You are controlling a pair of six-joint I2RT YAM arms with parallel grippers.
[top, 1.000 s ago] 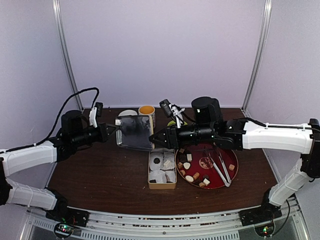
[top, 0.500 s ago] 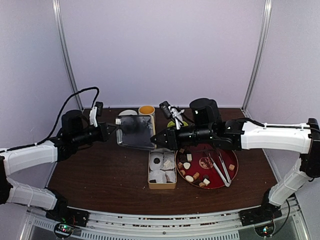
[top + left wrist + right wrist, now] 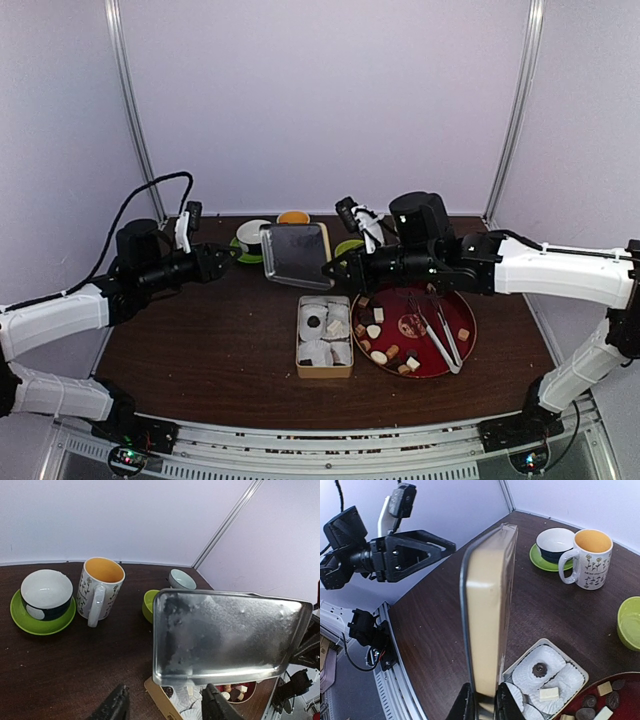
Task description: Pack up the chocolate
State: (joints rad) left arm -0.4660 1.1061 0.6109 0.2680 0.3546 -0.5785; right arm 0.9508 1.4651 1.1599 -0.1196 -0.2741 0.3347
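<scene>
My right gripper turns and moves back and down next, and releases the lid onto the open tin box [image 3: 325, 371] [image 3: 547, 679]. The box lies below and back from the gripper.
The chocolate lies partly on a red plate [image 3: 437, 362], as several tan, dark and cream pieces [image 3: 378, 357]. A few pieces sit in white liners in the open cream tin box [image 3: 325, 371], among them a dark one [image 3: 539, 669] and a white one [image 3: 549, 693]. My right gripper [image 3: 330, 270] [image 3: 485, 707] is shut on one edge of the silver tin lid [image 3: 296, 255] [image 3: 487, 615] and holds it in the air beyond the box. My left gripper [image 3: 228, 258] [image 3: 165, 707] is open, just left of the lid [image 3: 225, 630] and not touching it.
Silver tongs [image 3: 440, 335] lie on the plate. Along the back stand a flowered mug [image 3: 100, 587], a white bowl on a green saucer [image 3: 45, 592], a green bowl [image 3: 149, 605] and a grey-blue bowl [image 3: 181, 579].
My left gripper opened and let go of the lid. The right gripper, still shut on it, carried the lid to the right and tilted it flatter.
</scene>
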